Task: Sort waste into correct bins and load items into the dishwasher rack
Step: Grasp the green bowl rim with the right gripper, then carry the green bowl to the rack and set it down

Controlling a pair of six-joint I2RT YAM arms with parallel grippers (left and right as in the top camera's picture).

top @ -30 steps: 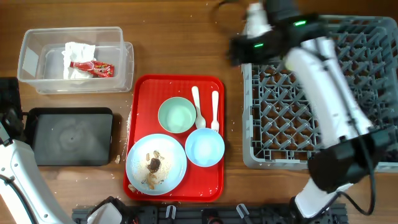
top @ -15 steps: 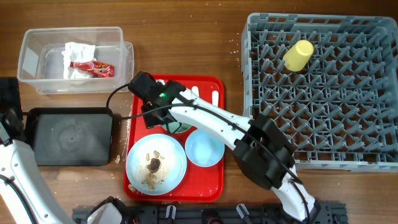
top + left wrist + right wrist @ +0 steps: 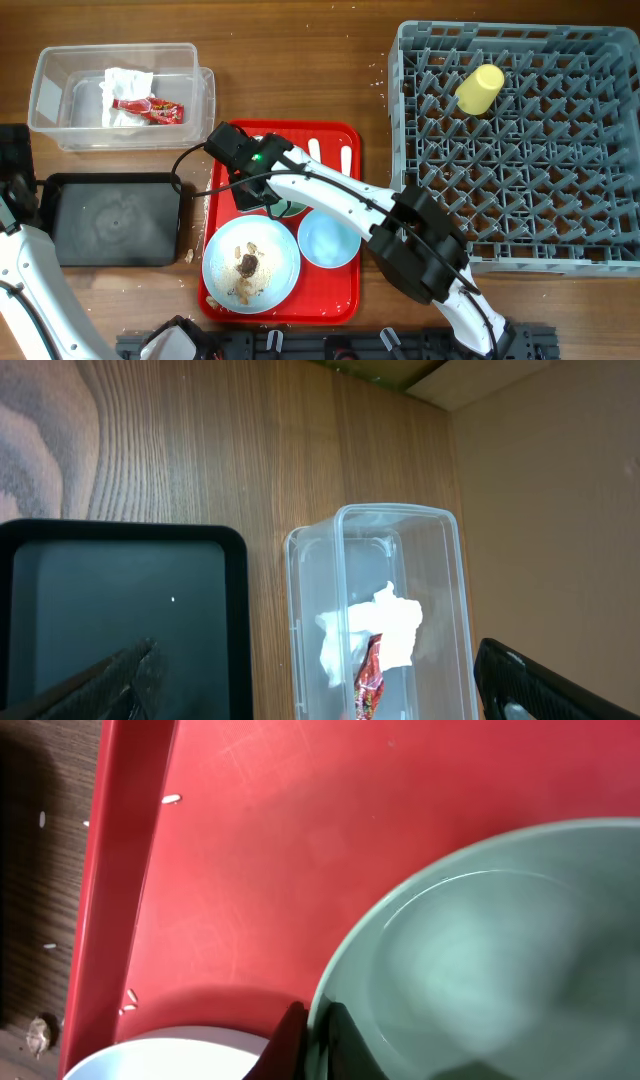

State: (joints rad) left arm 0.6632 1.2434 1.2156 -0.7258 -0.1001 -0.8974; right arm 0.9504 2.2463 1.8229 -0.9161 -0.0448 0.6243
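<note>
My right gripper should lift the pale green bowl and carry it, tilting, onto the dishwasher rack wires beside the yellow cup, since these lie to its right in the overhead view.
My right gripper [image 3: 262,202] reaches onto the red tray [image 3: 340,292] and is shut on the rim of the pale green bowl [image 3: 292,207]. The right wrist view shows its fingers pinching the bowl [image 3: 500,950] wall at the gripper [image 3: 316,1042]. Next to it sit the light blue bowl [image 3: 328,238] and the plate [image 3: 275,270] with food scraps [image 3: 247,262]. The spoon [image 3: 313,150] and fork [image 3: 346,160] lie at the tray's far side. A yellow cup [image 3: 480,88] lies in the grey rack [image 3: 520,180]. My left gripper [image 3: 315,695] hangs open above the bins.
The clear tub [image 3: 120,50] holds a white napkin [image 3: 125,82] and a red wrapper [image 3: 152,109]; it also shows as the tub [image 3: 440,520] in the left wrist view. The black tray [image 3: 110,220] lies below it. Crumbs dot the table beside the red tray.
My right arm swung from the rack over to the red tray and its jaws closed on the green bowl's rim. The yellow cup now shows in the rack. The left arm stayed still.
</note>
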